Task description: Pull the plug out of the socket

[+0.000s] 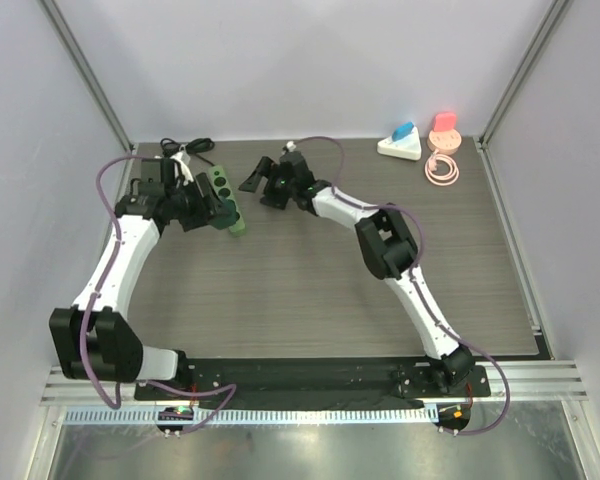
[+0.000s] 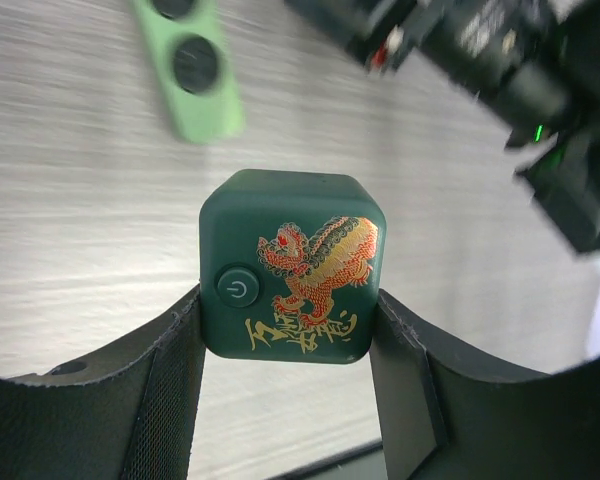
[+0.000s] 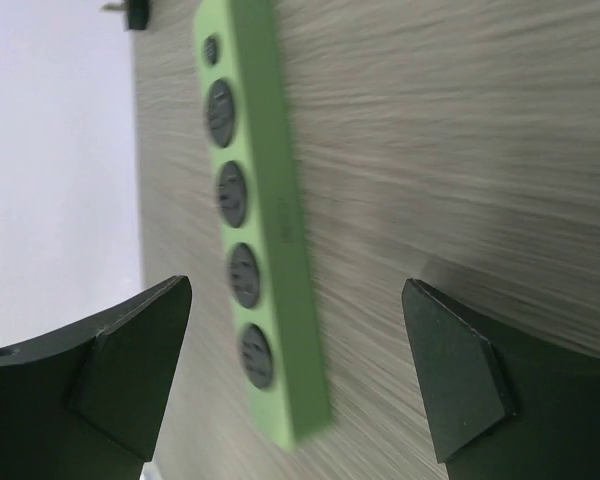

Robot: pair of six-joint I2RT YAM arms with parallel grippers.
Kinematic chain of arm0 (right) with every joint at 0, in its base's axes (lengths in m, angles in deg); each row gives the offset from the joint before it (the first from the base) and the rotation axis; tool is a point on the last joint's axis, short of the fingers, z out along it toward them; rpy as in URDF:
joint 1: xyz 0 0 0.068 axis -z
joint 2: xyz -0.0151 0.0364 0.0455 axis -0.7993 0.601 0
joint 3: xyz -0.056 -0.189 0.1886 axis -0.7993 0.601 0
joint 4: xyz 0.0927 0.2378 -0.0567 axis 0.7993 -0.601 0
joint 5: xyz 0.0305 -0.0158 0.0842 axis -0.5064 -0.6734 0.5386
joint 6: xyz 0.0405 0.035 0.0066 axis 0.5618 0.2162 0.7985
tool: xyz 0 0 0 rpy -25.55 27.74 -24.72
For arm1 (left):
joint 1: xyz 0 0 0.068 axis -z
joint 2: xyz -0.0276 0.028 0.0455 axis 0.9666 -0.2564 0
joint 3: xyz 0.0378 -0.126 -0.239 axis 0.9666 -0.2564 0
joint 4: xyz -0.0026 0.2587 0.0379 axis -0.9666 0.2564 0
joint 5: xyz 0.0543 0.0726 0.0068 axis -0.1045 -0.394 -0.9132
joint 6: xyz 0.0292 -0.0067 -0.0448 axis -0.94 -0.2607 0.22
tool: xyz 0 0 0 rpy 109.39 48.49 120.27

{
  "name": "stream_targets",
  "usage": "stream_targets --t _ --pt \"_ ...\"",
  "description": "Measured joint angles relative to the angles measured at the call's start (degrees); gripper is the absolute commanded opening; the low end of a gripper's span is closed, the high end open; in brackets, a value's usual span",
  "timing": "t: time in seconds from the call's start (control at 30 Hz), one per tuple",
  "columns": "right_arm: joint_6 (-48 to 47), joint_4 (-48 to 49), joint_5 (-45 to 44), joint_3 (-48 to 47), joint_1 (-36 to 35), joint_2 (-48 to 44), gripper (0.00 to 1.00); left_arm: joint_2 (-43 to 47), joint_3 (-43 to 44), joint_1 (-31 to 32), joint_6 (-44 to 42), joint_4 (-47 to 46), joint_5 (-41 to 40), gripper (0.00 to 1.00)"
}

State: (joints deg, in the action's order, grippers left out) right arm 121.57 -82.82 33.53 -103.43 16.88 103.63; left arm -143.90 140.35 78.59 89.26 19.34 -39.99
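The plug is already hanging clear of the socket strip. My left gripper should next go back and to the right in the top view, over the bare table [image 1: 263,272].
A dark green cube plug [image 2: 292,265] with a gold and red dragon and a power button sits between my left gripper's [image 2: 288,305] two fingers, which press its two sides. It hangs clear of the light green socket strip [image 2: 195,75], which lies on the table beyond it. From above, the left gripper [image 1: 218,212] and plug [image 1: 224,217] are over the strip's [image 1: 222,186] near end. My right gripper [image 1: 252,182] stands wide open just right of the strip. In the right wrist view the strip [image 3: 255,230] lies below the spread gripper [image 3: 298,290], untouched.
A white triangular charger [image 1: 400,145], a pink block [image 1: 444,128] and a coiled pink cable [image 1: 441,168] sit at the back right. A black cable [image 1: 185,147] lies at the back left, behind the strip. The enclosure walls close in on the left, back and right.
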Motion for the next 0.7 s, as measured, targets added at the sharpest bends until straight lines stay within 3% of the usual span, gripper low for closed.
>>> stream_targets --t 0.27,0.5,0.7 --pt "-10.7 -4.5 0.3 19.1 7.8 -16.5 0.93 6.5 -7.2 11.5 4.0 -6.9 0.7 0.00" --pt "-20.1 -7.7 -1.4 41.2 13.2 -37.9 0.96 -0.2 -16.2 21.6 8.4 -14.6 0.4 0.00" --pt "-26.8 -11.2 -4.4 59.3 15.6 -56.5 0.97 -5.4 -21.0 26.3 11.1 -22.9 1.4 0.00"
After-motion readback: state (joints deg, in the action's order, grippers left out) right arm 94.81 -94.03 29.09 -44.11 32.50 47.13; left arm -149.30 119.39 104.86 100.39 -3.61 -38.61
